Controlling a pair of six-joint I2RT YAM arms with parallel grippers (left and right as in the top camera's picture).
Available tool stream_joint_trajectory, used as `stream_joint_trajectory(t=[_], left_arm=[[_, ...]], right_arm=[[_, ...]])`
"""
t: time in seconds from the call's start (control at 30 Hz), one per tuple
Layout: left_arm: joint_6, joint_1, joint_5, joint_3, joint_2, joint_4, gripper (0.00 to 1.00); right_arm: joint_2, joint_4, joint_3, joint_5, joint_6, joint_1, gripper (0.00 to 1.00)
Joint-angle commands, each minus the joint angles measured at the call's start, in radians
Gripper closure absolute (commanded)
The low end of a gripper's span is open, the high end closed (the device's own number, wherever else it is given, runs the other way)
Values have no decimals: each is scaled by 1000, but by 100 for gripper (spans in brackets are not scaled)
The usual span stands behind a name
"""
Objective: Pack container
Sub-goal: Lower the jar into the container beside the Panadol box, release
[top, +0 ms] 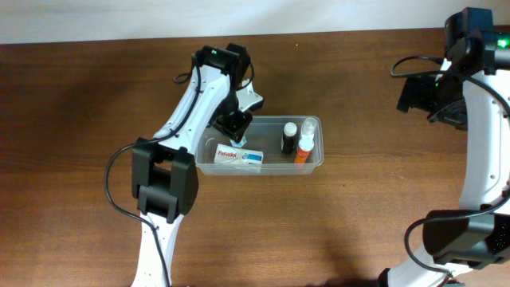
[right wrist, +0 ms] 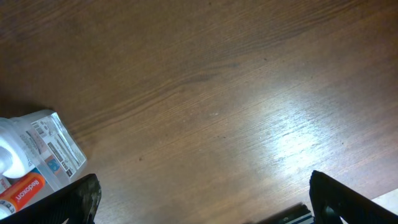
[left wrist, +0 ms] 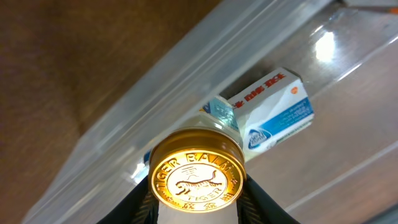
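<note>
The robot's left gripper needs to lower the small jar a little next, then release it beside the Panadol box inside the container's side.
The clear plastic container lies at the table's middle. It holds a white Panadol box, a black bottle, an orange bottle and a white bottle. My left gripper hangs over the container's left end. In the left wrist view it is shut on a small jar with a gold Tiger Balm lid, above the Panadol box and next to the container wall. My right gripper is open and empty, away to the right; in its wrist view it is over bare wood.
The table is dark brown wood. The right wrist view shows the white bottle and the orange bottle at its lower left corner. A pale wall edge runs along the back.
</note>
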Motion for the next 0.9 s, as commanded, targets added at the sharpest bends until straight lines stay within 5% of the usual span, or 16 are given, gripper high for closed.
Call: stream_joint_trajectory(t=[0.0, 0.43, 0.87], left_arm=[[12, -5, -6, -42, 9, 27, 76], [12, -7, -7, -67, 9, 58, 77], [12, -7, -6, -67, 9, 52, 65]], right_arm=[[-6, 0, 13, 5, 2, -3, 2], [-6, 0, 13, 5, 2, -3, 2], [-6, 0, 13, 5, 2, -3, 2]])
